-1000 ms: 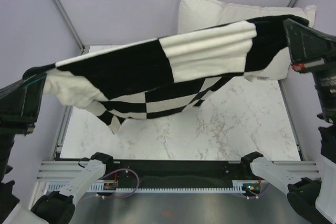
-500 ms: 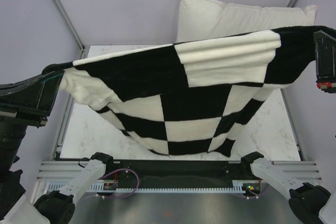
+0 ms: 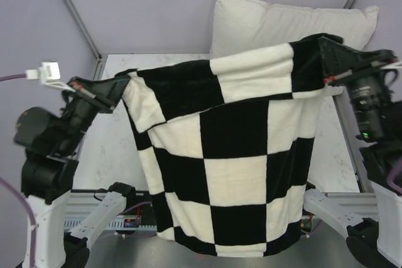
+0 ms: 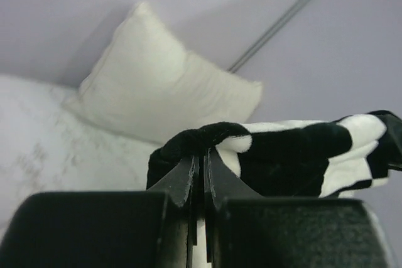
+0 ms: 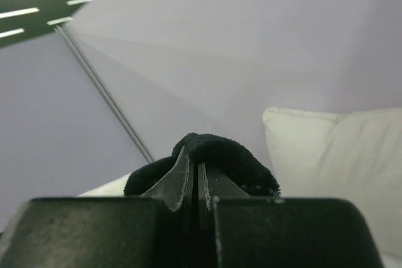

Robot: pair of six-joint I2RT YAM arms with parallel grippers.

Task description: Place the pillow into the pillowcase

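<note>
The pillowcase (image 3: 239,174) in my left gripper will go down next, then away from my base over the marble table.
The black-and-white checkered pillowcase (image 3: 239,174) hangs like a curtain between my two grippers, and its lower edge reaches past the table's near edge. My left gripper (image 3: 122,83) is shut on its upper left corner, seen as a black fold (image 4: 207,136) over the fingertips in the left wrist view. My right gripper (image 3: 323,48) is shut on its upper right corner, a black fold (image 5: 220,152) in the right wrist view. The smaller cream pillow does not show in any view.
A large puffy white pillow (image 3: 270,26) leans against the back wall; it also shows in the left wrist view (image 4: 157,101) and the right wrist view (image 5: 339,155). The white marble table (image 3: 110,136) lies below, mostly hidden by the hanging cloth.
The pillowcase was stretched wide and nearly level between the grippers. Both grippers have moved inward, and the cloth now hangs straight down towards the arm bases.
</note>
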